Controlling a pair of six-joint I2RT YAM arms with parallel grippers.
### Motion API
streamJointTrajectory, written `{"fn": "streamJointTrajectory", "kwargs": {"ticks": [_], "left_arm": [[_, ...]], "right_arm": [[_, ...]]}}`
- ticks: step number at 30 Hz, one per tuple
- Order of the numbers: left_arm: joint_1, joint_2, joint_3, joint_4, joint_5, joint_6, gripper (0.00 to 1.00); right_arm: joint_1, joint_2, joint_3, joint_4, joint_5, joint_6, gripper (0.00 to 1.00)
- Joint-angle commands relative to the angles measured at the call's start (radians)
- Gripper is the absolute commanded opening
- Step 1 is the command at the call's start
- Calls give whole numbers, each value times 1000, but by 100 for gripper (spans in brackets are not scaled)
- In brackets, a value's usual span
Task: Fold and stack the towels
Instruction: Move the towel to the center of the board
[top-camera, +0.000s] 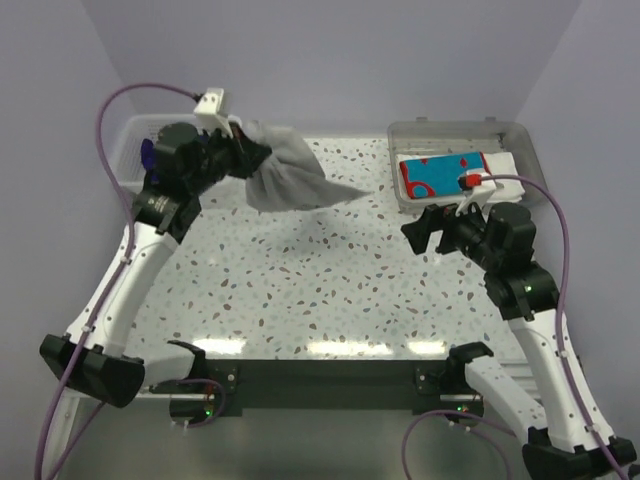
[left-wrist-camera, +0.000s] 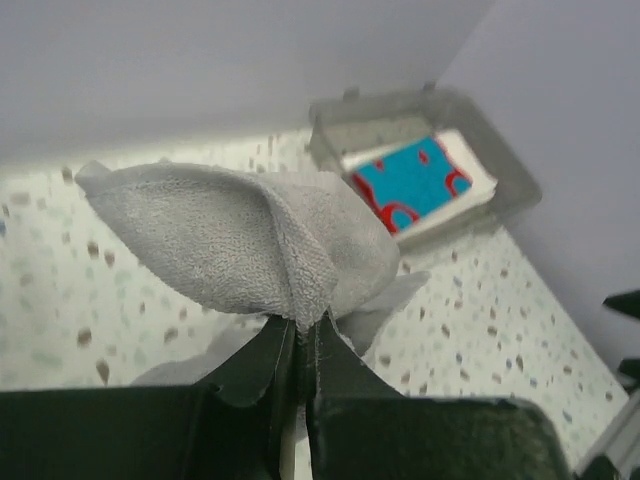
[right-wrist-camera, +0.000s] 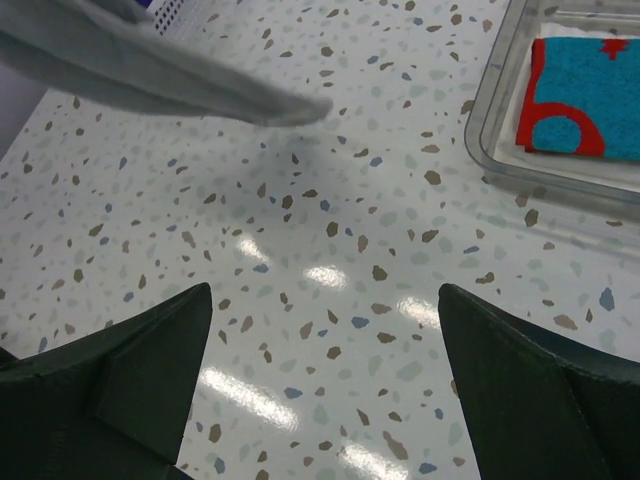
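Note:
The grey towel's cloth hangs bunched and unspread. My right gripper moves to the left in the top view and down onto the grey towel's hem next.
My left gripper (top-camera: 255, 157) is shut on a grey towel (top-camera: 295, 175) and holds it in the air over the table's back left; the cloth hangs bunched, a corner trailing right. In the left wrist view the grey towel (left-wrist-camera: 230, 240) is pinched between the shut fingers (left-wrist-camera: 305, 335). A folded turquoise-and-red patterned towel (top-camera: 440, 175) lies on a white towel (top-camera: 505, 165) in the clear grey tray (top-camera: 400, 135) at the back right. My right gripper (top-camera: 420, 232) is open and empty, high over the table in front of the tray. A dark purple towel (top-camera: 148, 155) peeks from the basket.
A white slatted basket (top-camera: 130, 140) stands at the back left behind my left arm. The tray's near wall (right-wrist-camera: 500, 150) lies just behind my right gripper (right-wrist-camera: 325, 300). Grey walls close in the back and both sides.

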Motion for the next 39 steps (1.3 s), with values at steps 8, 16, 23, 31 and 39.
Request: {"fn": "streamJointTrajectory", "kwargs": {"ticks": [8,16,23,31,39], "left_arm": [[-13,-225,-597,-152,-320,-52,39],[-13,-314,-690,-118,-268,-49,85],[-39,22,-484,-83,-85,127,93],[-77,424,-194,-31,-131,187,88],[-85,639,-12,-32,-162,237,84]], "right_arm": [[48,250,61,-63,-150,5,96],[254,516,82,-46,74,11,80],[384,746,88,44,294,161,63],[503,915,139,57,505,280,61],[512,1005,128,92,515,292,47]]}}
